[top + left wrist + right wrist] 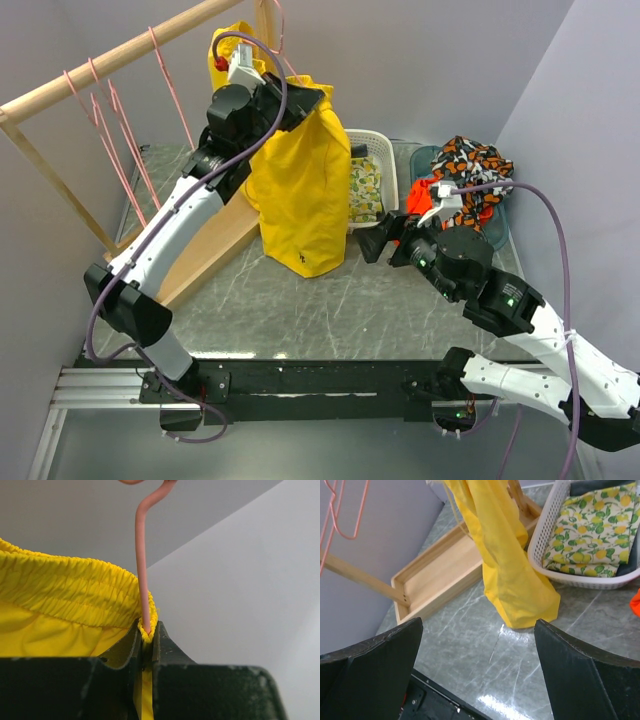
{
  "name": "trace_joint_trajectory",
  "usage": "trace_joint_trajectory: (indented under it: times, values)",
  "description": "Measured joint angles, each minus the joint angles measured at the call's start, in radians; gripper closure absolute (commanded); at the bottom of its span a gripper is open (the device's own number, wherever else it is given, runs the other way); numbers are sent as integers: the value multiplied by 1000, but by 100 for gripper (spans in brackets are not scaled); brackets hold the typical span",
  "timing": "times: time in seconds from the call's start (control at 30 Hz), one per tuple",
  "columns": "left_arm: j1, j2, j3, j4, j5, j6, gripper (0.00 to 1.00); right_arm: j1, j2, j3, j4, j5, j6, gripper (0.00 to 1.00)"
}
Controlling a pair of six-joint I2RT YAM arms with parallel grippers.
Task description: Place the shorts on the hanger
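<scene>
The hanger's hook is still beside the rack's bar. The left gripper should next carry the shorts' waistband outward, toward the bar's far end by the rack's post (224, 5), and let go of it.
The yellow shorts (300, 190) hang from up high, their lower end resting on the table; they also show in the right wrist view (505, 555). My left gripper (300, 105) is raised near the rack's post. In its wrist view it (146, 635) is shut on the shorts' gathered waistband (65, 592), with the pink hanger wire (141, 565) pinched into the fold and its hook curving out of the top of the frame. My right gripper (378, 240) is open and empty, high above the table right of the shorts; its wide-apart fingers (479, 625) face the shorts' lower end.
A wooden rack rail (110, 65) carries several pink hangers (110, 130) at the left; its wooden base tray (440, 565) lies behind the shorts. A white basket (385, 140) holds a lemon-print cloth. An orange-red cloth (425, 195) and a patterned cloth (470, 165) lie at the right.
</scene>
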Motion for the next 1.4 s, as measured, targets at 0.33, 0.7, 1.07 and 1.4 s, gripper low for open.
trace_joint_trajectory:
  times: [0.33, 0.7, 1.07, 1.4]
  values:
    - [89, 101, 130, -21, 57, -36, 99, 0, 4, -26, 21, -27, 10, 0]
    - [174, 262, 335, -53, 82, -60, 99, 0, 29, -26, 27, -48, 10, 0]
    - [234, 332, 379, -52, 140, -90, 99, 0, 64, -26, 28, -63, 10, 0]
    - [256, 318, 285, 39, 172, -101, 99, 0, 68, -31, 42, -77, 10, 0]
